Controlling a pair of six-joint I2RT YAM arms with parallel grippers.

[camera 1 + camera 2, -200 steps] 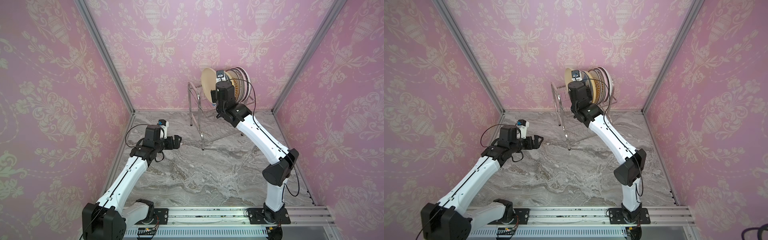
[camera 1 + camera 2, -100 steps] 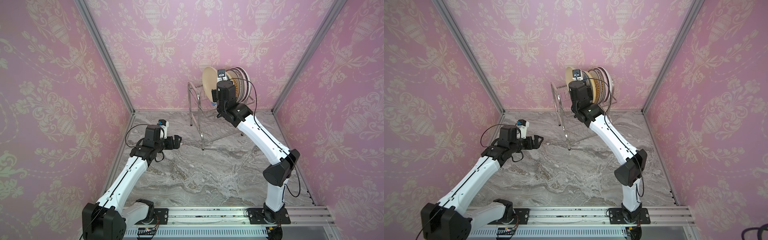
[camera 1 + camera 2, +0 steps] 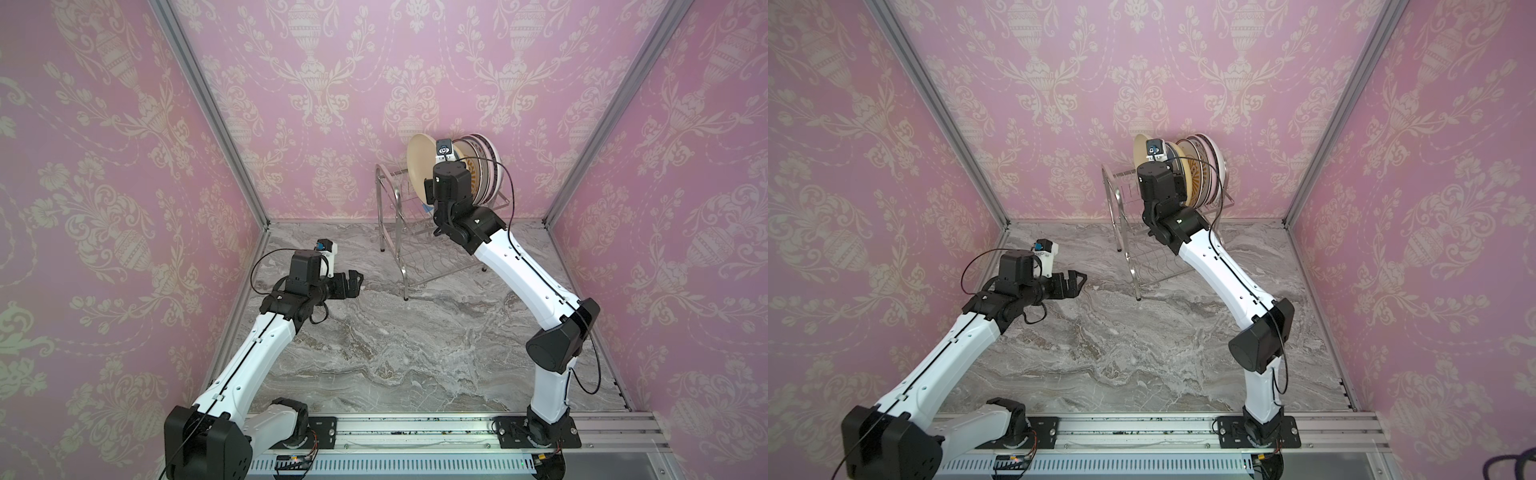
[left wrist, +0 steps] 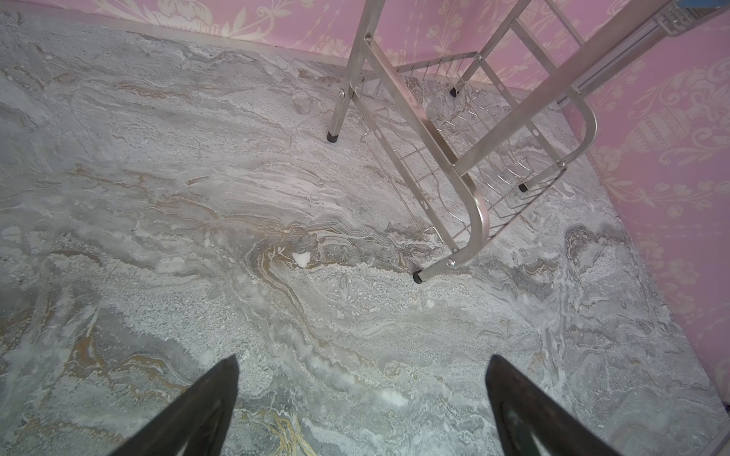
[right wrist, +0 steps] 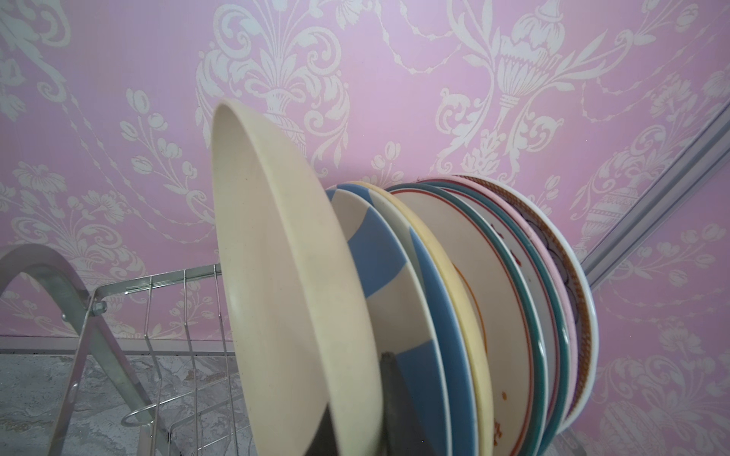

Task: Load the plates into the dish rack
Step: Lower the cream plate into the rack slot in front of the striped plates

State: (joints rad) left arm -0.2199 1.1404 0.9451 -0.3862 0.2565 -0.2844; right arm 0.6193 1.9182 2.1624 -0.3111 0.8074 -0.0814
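My right gripper should next put the cream plate down into the dish rack's upper shelf (image 3: 421,213) next to the blue-and-white plate and let go of it, because that open place is below my gripper.
The dish rack (image 3: 399,249) (image 3: 1121,216) stands at the back of the marble table. Several plates (image 3: 484,166) (image 5: 513,300) stand on edge in its upper tier: blue-and-white, cream-yellow, orange-rimmed, teal-rimmed and pink ones. My right gripper (image 5: 357,414) is shut on the near rim of a cream plate (image 3: 417,164) (image 5: 284,276). It holds that plate upright at the left end of the row, leaning a little away from the others. Whether it rests in a slot is hidden. My left gripper (image 3: 355,282) (image 4: 361,361) hovers open and empty over the table, left of the rack.
The rack's lower tier (image 4: 470,158) holds nothing that shows, and its black feet (image 4: 416,277) rest on the marble. Pink patterned walls close in the back and both sides. Bare marble (image 3: 395,353) lies in front of the rack.
My right gripper has edged slightly to the right with the cream plate, toward the racked plates. The left arm has not moved.
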